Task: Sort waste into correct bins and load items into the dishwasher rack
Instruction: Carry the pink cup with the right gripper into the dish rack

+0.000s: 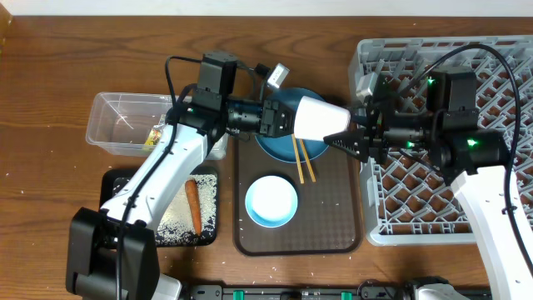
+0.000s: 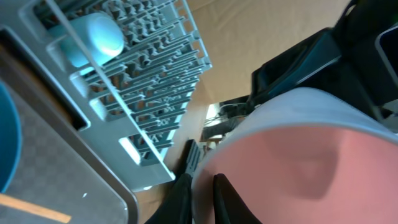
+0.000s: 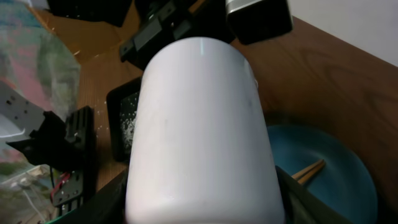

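Note:
Next I will swing my right gripper to the right in the overhead view and move down over the rack wires [image 1: 415, 98] beside the light-blue cup, because the pegs stand empty.
The pale pink cup [image 1: 321, 118] hangs on its side above the dark-blue plate [image 1: 271, 148], held from both ends. My left gripper [image 1: 287, 121] pinches its rim, one finger inside and one outside [image 2: 202, 193]. My right gripper [image 1: 337, 137] is shut round the cup's body [image 3: 199, 124], with a finger [image 3: 106, 199] on either side. The chopsticks [image 1: 304, 167] lie across the plate's edge. The white-and-light-blue bowl [image 1: 271, 201] stands on the brown tray. A light-blue cup [image 2: 96, 37] sits in the dishwasher rack [image 1: 500, 75].
At the left, the clear tub [image 1: 125, 125] holds a wrapper [image 1: 156, 135]. Below it, the black tray [image 1: 117, 179] holds the carrot [image 1: 193, 204] and rice [image 1: 175, 225]. The brown serving tray [image 1: 333, 225] lies between the bins and the rack.

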Available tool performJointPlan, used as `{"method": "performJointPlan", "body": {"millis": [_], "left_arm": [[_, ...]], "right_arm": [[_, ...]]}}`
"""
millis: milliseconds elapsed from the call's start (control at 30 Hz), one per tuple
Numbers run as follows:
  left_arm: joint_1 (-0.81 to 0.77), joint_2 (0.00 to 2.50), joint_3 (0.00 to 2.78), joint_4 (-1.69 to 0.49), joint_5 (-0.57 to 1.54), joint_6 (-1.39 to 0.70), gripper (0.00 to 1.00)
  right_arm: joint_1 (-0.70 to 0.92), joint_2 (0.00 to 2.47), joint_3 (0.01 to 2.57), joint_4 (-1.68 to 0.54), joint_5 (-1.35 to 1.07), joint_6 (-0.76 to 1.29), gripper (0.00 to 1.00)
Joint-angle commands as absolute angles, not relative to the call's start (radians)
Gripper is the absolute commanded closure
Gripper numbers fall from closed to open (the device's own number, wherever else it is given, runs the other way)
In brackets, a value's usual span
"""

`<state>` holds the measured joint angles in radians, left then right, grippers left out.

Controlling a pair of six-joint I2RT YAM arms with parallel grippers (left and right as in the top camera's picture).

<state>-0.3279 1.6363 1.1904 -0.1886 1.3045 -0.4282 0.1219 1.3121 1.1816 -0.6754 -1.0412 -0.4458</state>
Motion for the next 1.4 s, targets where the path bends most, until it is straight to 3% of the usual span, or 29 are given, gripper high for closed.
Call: {"method": "performJointPlan", "body": {"millis": [0, 100, 200, 567, 1000, 1133, 1367], "left_arm": [[-0.334, 1.635, 1.195, -0.209, 1.236, -0.374, 0.84], [-0.333, 1.635, 1.195, -0.209, 1.204, -0.374, 0.83], [-0.333, 1.635, 1.195, -0.21, 1.151, -0.374, 0.74], [-0.333, 1.635, 1.195, -0.3, 0.894, -0.374, 0.66], [-0.333, 1.636, 1.195, -0.397, 0.81, -0.374, 0.64], [-0.333, 1.635, 1.195, -0.403, 0.81, -0.374, 0.56], [-0.333, 1.636, 1.195, -0.404, 0.81, -0.374, 0.56]], "right_arm": [[0.12, 1.309, 1.191, -0.65, -1.046, -0.431, 0.59], [0.107, 1.309, 1.191, -0.652, -1.046, -0.429, 0.59], [0.083, 1.309, 1.191, -0.656, -1.047, -0.407, 0.6], [-0.036, 1.309, 1.191, -0.715, -1.025, -0.383, 0.6], [-0.146, 1.309, 1.191, -0.788, -0.424, -0.086, 0.62], [-0.146, 1.309, 1.191, -0.806, -0.243, -0.02, 0.62], [-0.146, 1.309, 1.191, -0.813, -0.09, 0.022, 0.62]]}}
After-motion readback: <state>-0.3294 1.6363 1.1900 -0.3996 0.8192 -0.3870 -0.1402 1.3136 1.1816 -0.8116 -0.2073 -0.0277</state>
